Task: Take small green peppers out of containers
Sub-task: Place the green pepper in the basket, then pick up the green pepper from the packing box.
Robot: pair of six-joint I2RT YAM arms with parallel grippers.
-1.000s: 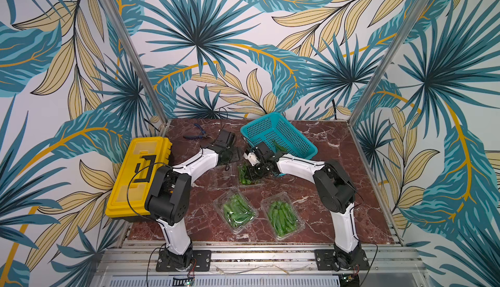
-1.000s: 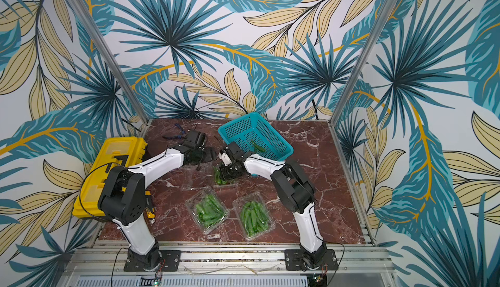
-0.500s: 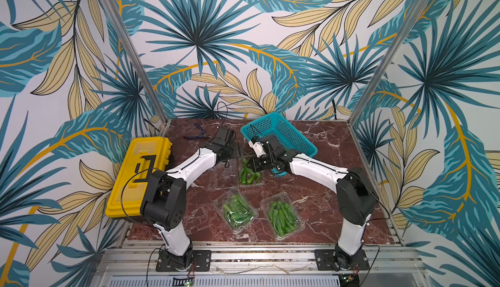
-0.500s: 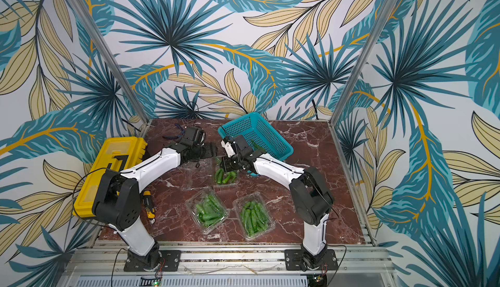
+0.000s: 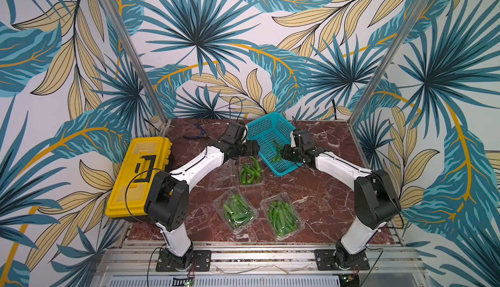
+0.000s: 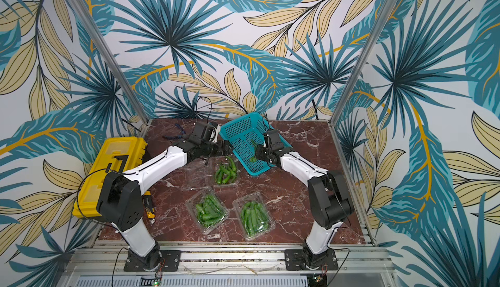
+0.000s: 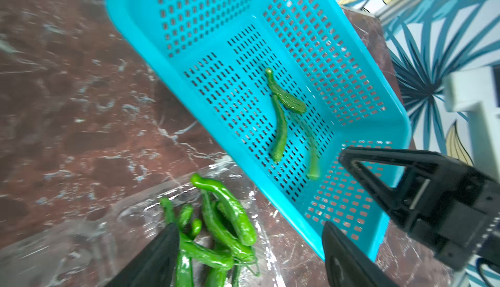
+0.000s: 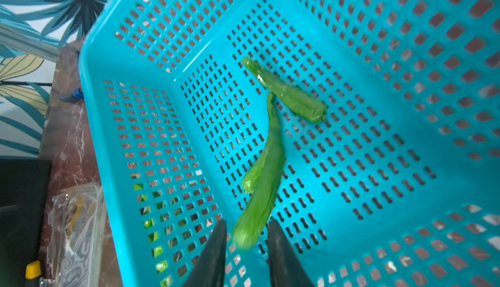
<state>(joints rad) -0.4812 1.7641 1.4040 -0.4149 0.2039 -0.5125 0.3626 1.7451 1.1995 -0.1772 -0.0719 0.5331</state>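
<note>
The open container's peppers still lie below my left gripper and closer to my base. One pepper's end gets my left gripper next, as it comes down and back.
Three clear containers lie on the marble table. The far one [image 5: 250, 173] is open with several small green peppers [image 7: 224, 218] in it. The two near ones [image 5: 235, 212] [image 5: 282, 218] are full of peppers. My left gripper [image 7: 250, 226] hangs open just above the open container, next to the teal basket [image 5: 266, 126]. My right gripper [image 8: 246, 223] is over the basket's floor. Its jaws stand slightly apart, and a blurred pepper [image 8: 257, 212] is loose between them, with a gap on each side. Two more peppers [image 8: 292, 96] [image 8: 250, 177] lie in the basket.
A yellow toolbox [image 5: 138, 174] stands at the table's left edge, with a utility knife [image 6: 150, 208] beside it. Blue-handled pliers [image 5: 196, 134] lie at the back left. Patterned walls and metal posts enclose the table on three sides.
My right gripper lifted a pepper from the open container and carried it over the basket, where its jaws have parted. The left gripper shifted slightly toward the basket and stayed open.
</note>
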